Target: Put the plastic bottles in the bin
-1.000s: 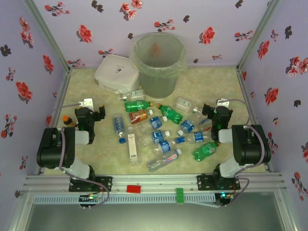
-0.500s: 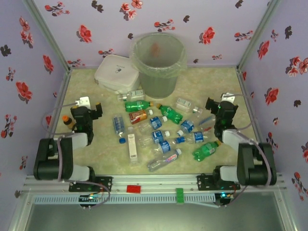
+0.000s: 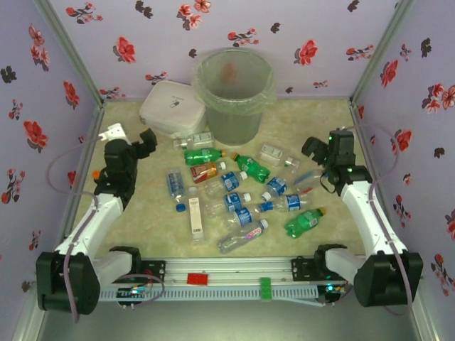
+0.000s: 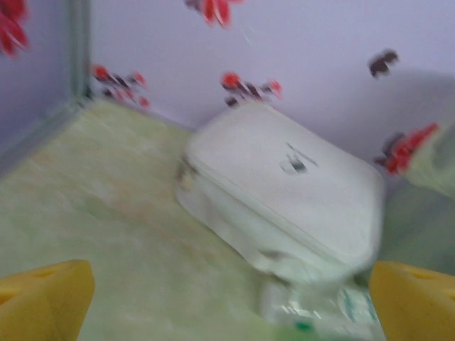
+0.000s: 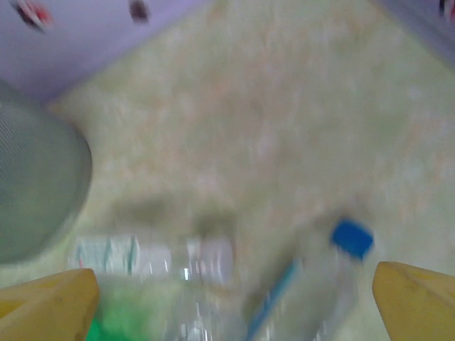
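Observation:
The right gripper moves back and down onto the middle of the front green Sprite bottle (image 3: 303, 224) next, since it is below my gripper and closer to my base.
Several plastic bottles (image 3: 242, 192) lie scattered mid-table: clear ones with blue labels, green ones (image 3: 303, 222), one orange-red (image 3: 202, 171). The bin (image 3: 232, 92), a tall grey-green bucket with a clear bag liner, stands at the back centre. My left gripper (image 3: 146, 142) hovers open left of the pile, facing the white container (image 4: 284, 192); its yellow fingertips (image 4: 43, 298) hold nothing. My right gripper (image 3: 316, 149) hovers open at the pile's right edge. Its blurred wrist view has a blue-capped clear bottle (image 5: 320, 291), a white-labelled bottle (image 5: 149, 259) and the bin's wall (image 5: 35, 192).
A flat white square lidded container (image 3: 173, 108) sits left of the bin, touching it. A small brown bottle with an orange cap (image 3: 94, 174) stands by the left wall under my left arm. Floral walls close in three sides. Bare table lies front left and back right.
Both arms have stretched out from folded poses, carrying the grippers mostly upward. Both grippers stay open. The bottles have not moved.

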Robot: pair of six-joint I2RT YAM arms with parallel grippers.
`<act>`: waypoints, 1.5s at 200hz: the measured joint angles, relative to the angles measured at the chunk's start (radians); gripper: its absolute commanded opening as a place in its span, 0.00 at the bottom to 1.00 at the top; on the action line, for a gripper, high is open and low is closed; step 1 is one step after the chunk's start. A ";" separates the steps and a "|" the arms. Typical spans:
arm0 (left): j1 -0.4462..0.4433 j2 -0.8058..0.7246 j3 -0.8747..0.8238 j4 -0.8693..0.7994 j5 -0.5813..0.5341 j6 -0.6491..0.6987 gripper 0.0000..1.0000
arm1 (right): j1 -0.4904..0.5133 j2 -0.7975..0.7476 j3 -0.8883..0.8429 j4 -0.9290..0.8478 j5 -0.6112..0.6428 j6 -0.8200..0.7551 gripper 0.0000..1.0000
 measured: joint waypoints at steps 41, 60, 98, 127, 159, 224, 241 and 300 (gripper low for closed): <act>-0.230 0.119 0.023 -0.036 0.031 -0.069 1.00 | 0.087 -0.165 -0.048 -0.319 0.016 0.199 0.97; -0.317 0.214 0.066 -0.042 0.037 -0.073 1.00 | 0.141 -0.235 -0.089 -0.445 0.039 0.305 0.92; -0.437 0.352 0.146 -0.041 0.051 -0.064 1.00 | 0.246 -0.297 -0.158 -0.586 0.076 0.481 0.86; -0.449 0.381 0.156 -0.042 0.053 -0.064 1.00 | 0.270 -0.282 -0.259 -0.566 0.049 0.580 0.81; -0.449 0.381 0.156 -0.041 0.045 -0.046 1.00 | 0.285 -0.272 -0.343 -0.509 0.024 0.659 0.78; -0.449 0.374 0.156 -0.041 -0.004 -0.015 1.00 | 0.286 -0.186 -0.444 -0.302 0.020 0.721 0.62; -0.449 0.359 0.155 -0.041 -0.023 -0.011 1.00 | 0.286 -0.173 -0.444 -0.265 0.024 0.719 0.54; -0.389 0.300 0.103 -0.033 -0.053 -0.016 1.00 | 0.286 -0.217 -0.395 -0.307 0.071 0.677 0.38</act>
